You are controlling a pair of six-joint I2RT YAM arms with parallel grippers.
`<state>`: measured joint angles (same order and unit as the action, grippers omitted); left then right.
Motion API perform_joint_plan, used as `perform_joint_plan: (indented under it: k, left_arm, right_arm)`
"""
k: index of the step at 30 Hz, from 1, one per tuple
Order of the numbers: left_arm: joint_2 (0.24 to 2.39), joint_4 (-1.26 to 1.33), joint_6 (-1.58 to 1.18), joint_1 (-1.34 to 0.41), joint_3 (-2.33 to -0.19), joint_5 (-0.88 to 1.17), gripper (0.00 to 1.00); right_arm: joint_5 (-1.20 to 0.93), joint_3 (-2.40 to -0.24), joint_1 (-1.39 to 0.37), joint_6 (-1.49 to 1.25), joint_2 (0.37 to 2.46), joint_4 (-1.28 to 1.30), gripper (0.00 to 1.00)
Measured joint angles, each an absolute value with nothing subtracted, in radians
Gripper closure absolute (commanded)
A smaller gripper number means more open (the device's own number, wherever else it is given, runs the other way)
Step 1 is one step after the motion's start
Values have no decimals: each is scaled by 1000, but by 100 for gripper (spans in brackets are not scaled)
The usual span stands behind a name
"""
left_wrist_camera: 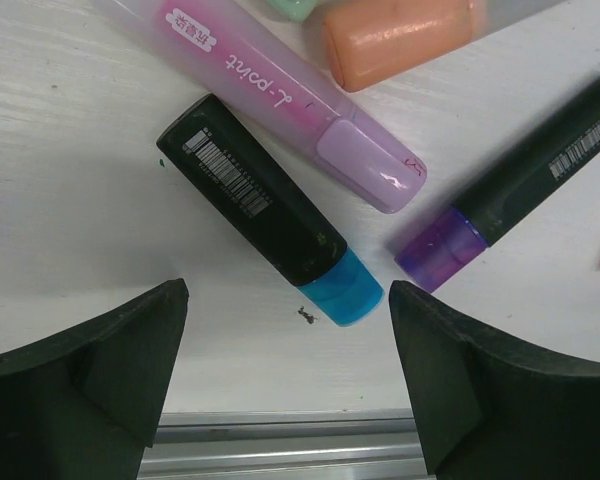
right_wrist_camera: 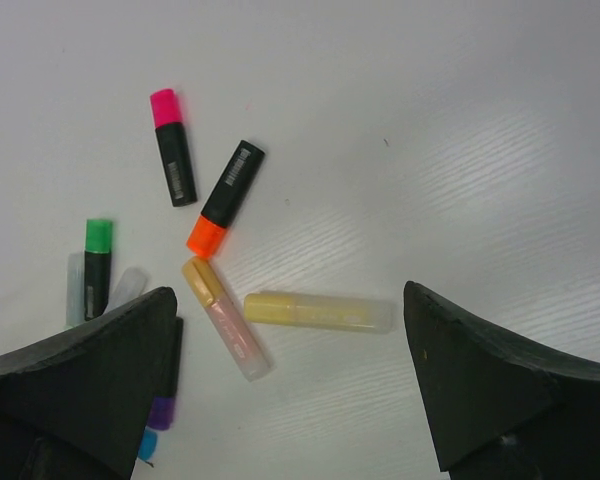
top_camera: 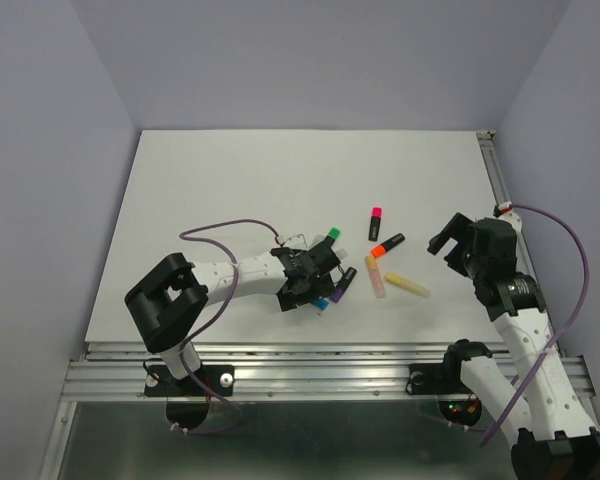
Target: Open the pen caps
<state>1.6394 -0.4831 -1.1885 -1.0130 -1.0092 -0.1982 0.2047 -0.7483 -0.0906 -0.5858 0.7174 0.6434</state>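
Note:
The fingers of my left gripper are beside the blue cap, so my left gripper needs to move outward and close around the black body of the blue-capped pen [left_wrist_camera: 255,194].
Several highlighters lie capped on the white table [top_camera: 230,180]. My left gripper [left_wrist_camera: 285,300] [top_camera: 310,282] hovers open just above a black pen [left_wrist_camera: 250,205] with a blue cap [left_wrist_camera: 345,290]; nothing is between its fingers. Beside it lie a black pen with a purple cap [left_wrist_camera: 440,247], a pink pastel pen with a lilac cap [left_wrist_camera: 370,165], and an orange cap [left_wrist_camera: 400,35]. My right gripper [right_wrist_camera: 288,293] [top_camera: 448,240] stands open, high over a yellow pen [right_wrist_camera: 318,311] and a peach-capped pen [right_wrist_camera: 225,320]. Pink cap [right_wrist_camera: 164,107], orange cap [right_wrist_camera: 207,238] and green cap [right_wrist_camera: 99,235] sit on black barrels.
A metal rail [left_wrist_camera: 280,445] [top_camera: 310,355] runs along the table's near edge, close under the left gripper. A second rail [top_camera: 495,180] borders the right side. Grey walls enclose the table.

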Motion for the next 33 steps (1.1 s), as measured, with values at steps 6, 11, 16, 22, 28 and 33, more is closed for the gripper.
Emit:
perform_joint_plan:
  k: [6,11,16,22,28,33]
  left_arm:
    - [1670,-509,-1202,-1012,-1028,-194,9]
    - [1705,-537,-1214,-999,-1047,-194,11]
    - [1714,-544,-1214,-981,-1054,-191,15]
    - [1714,-541,-1213,-951,-1052,-184,20]
    - [1710,-536,-1211,-927,-1040,-184,31]
    - [1710,-537,-1203,-923,-1038,-184,36]
  right_arm:
    - [196,-738,-91,-589,728,644,0]
    - [186,-738,-91,-591,734,644,0]
    - [176,-738,-91,-591,733,643,0]
    - [166,-738,-91,-591,733,643,0]
    - [160,-738,-91,-591,733,643,0]
    - [160,-738,-91,-591,733,643,0]
